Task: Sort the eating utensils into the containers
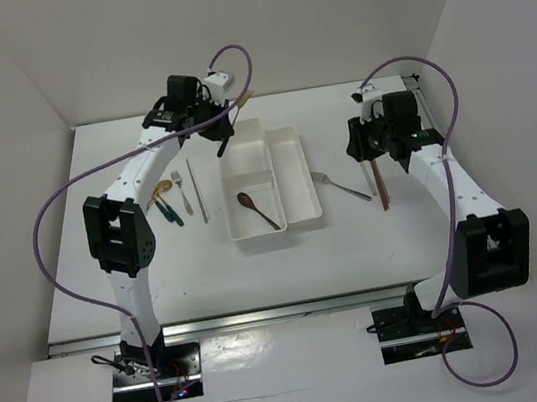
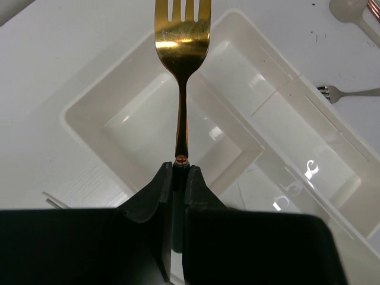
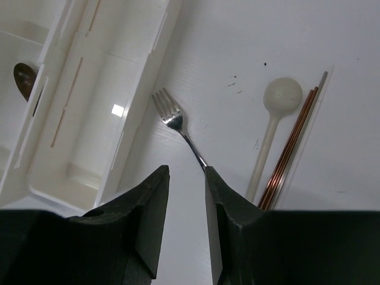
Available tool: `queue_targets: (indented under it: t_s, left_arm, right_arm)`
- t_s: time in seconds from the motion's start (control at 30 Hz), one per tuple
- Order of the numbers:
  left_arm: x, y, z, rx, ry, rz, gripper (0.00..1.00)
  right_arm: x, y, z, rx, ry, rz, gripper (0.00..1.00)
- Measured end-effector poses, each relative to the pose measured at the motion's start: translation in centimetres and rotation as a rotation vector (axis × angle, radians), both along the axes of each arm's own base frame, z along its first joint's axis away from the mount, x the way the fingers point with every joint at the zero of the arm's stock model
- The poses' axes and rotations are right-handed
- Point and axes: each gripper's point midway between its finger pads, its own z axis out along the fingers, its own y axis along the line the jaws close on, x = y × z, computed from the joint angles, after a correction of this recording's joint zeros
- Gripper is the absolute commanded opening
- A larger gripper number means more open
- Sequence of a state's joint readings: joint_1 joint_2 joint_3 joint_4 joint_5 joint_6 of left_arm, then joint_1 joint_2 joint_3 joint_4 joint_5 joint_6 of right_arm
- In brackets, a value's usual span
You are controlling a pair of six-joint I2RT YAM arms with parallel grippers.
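The gold fork point(image 2: 181, 41) goes down toward the bottom of the wide tray's far section point(image 2: 155, 123) next. My left gripper releases it, since that empty section lies below the gripper.
My left gripper point(image 1: 221, 143) point(image 2: 179, 168) is shut on the dark green handle of a gold fork point(image 2: 181, 41) and holds it above the far compartment of the wide white tray point(image 1: 236, 228) point(image 2: 81, 106). A brown spoon point(image 1: 258, 210) point(image 3: 25, 79) lies in the tray's near compartment. The narrow white tray point(image 1: 291, 147) point(image 2: 330, 140) point(image 3: 105, 113) lies against its right side. My right gripper point(image 1: 367, 142) point(image 3: 187, 173) is open above the table, its right finger over the handle of a silver fork point(image 1: 340, 185) point(image 3: 173, 116) point(image 2: 348, 92).
Left of the trays lie a gold spoon point(image 1: 164, 188), a small silver fork point(image 1: 176, 179), silver chopsticks point(image 1: 196, 188) and green-handled pieces point(image 1: 171, 213). Right of the silver fork lie a white spoon point(image 3: 275, 116) point(image 2: 351, 10) and copper chopsticks point(image 1: 380, 186) point(image 3: 293, 144). White walls enclose the table.
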State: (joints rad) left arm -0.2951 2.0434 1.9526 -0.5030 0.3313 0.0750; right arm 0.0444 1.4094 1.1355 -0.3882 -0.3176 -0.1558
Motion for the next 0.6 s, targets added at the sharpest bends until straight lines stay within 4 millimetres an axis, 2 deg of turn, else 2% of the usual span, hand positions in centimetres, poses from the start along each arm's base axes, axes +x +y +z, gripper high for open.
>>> queue_targets:
  t_s: [0.3,0.43,0.6]
  left_arm:
    - [0.2,-3.4,-2.5,0.038,-0.023,-0.065,0.00]
    - [-0.1,-3.9,-3.9,0.065,-0.029,-0.077,0.00]
    - [-1.1,-3.3,-7.4,0.106,0.028,-0.068,0.00]
  right_arm:
    - [-1.4,-0.7,-0.2,-0.003,0.023,-0.015,0.38]
    - [-1.7,-1.3,-0.7,-0.004,0.042,-0.031,0.38]
    - [-2.0,-1.7,-1.1,-0.004,0.053,-0.041,0.38]
